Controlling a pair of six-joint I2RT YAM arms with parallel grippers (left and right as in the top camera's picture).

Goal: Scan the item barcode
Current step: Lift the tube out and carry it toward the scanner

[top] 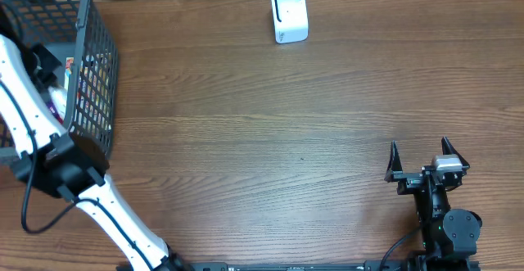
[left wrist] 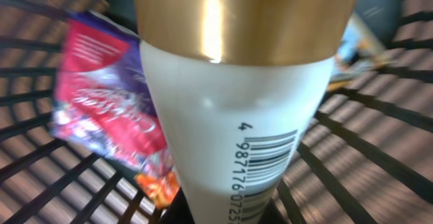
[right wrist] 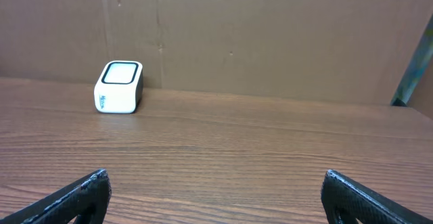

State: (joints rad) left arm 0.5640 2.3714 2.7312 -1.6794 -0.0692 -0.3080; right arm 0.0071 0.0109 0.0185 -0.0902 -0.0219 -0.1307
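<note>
My left gripper lifts out of the basket [top: 97, 66] next and moves over toward the scanner. Then it goes down to release the bottle on the tabletop before it, where there's room.
A white bottle [left wrist: 230, 109] with a shiny gold cap fills the left wrist view, and its printed barcode [left wrist: 270, 160] faces the camera. My left gripper [top: 42, 61] is down inside the black wire basket [top: 97, 66] at the table's far left, shut on this bottle; its fingers are hidden behind the bottle. The white scanner [top: 289, 15] stands upright at the back middle of the table, also seen as the scanner [right wrist: 119, 87] in the right wrist view. My right gripper [top: 420, 155] rests near the front right, open and empty.
A pink and purple snack packet [left wrist: 108, 102] lies on the basket floor [left wrist: 379, 156] beside the bottle. More packaged goods show through the basket's side. A brown cardboard wall [right wrist: 270, 34] stands behind the scanner.
</note>
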